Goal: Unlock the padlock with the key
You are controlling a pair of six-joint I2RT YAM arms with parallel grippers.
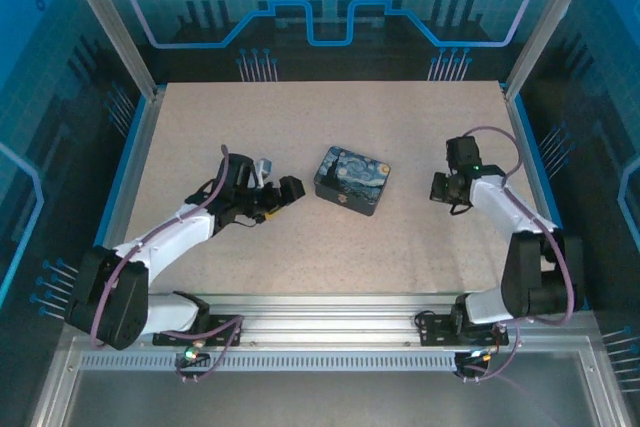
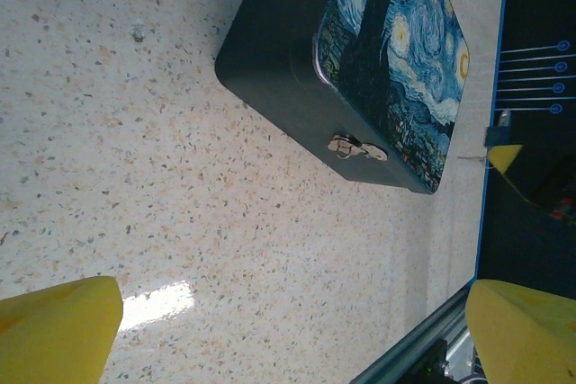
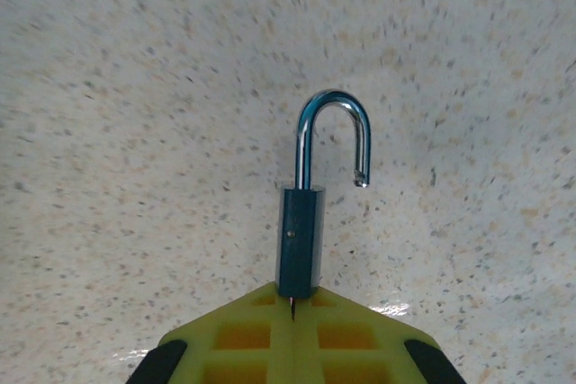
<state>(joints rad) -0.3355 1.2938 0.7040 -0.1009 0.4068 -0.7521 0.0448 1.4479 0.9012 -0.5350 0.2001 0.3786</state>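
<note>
My right gripper lowers until the padlock (image 3: pixel 300 238) rests upon the bare speckled table and releases it there next, since that clear spot lies below the gripper.
My right gripper (image 3: pixel 292 308) is shut on the padlock (image 3: pixel 300 238), a dark blue body pointing away from the wrist. The chrome shackle (image 3: pixel 333 128) stands sprung open, with its free end clear of the body. In the top view that gripper (image 1: pixel 445 187) hovers right of the box. My left gripper (image 2: pixel 290 330) is wide open over bare table, its yellow fingertips (image 2: pixel 58 325) far apart with nothing between them. From above it (image 1: pixel 277 179) sits just left of the box. A small pale grey piece (image 1: pixel 263 165) shows by its far finger; I cannot tell whether this is the key.
A blue-and-yellow night-sky tin box (image 1: pixel 352 179) lies mid-table between the arms, with a silvery clasp (image 2: pixel 356 147) on its dark side wall. Blue-edged enclosure walls (image 1: pixel 135 137) border the speckled table on the left, right and back. An aluminium rail (image 1: pixel 330 307) runs along the near edge.
</note>
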